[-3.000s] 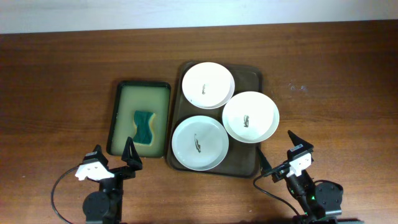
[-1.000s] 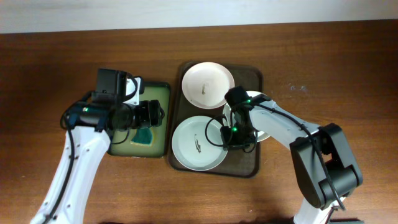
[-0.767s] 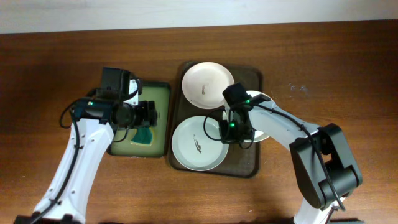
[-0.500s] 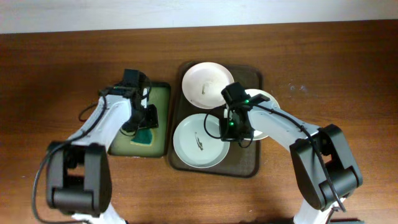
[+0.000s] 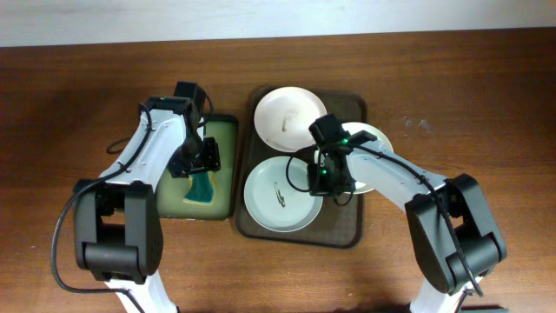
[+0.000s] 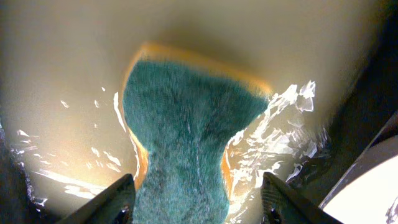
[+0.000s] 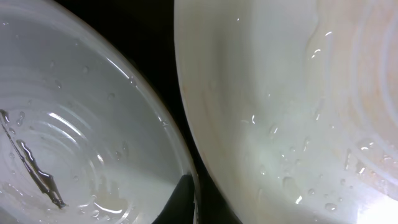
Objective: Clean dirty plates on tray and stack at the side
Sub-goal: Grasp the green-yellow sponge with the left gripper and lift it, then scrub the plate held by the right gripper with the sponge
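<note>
My left gripper should next move down onto the narrow middle of the green and yellow sponge and close, because the open fingers are already on both sides of that part of the sponge.
Three white plates lie on the dark tray: a far one, a right one and a front one, each with a dark smear. My right gripper is shut on the front plate's right rim. In the right wrist view one finger rests inside the front plate, beside the right plate. My left gripper hangs open over the green sponge. Its fingertips straddle the sponge, with a gap on the right side.
The sponge lies in a small black-rimmed tray with wet pale green inside, just left of the dark tray. Bare brown wooden table lies right of the tray. A pale wall edge runs along the far side.
My left arm swung in over the small tray and came down around the sponge. My right gripper closed on the front plate's rim, and that plate shifted slightly away from the front edge.
</note>
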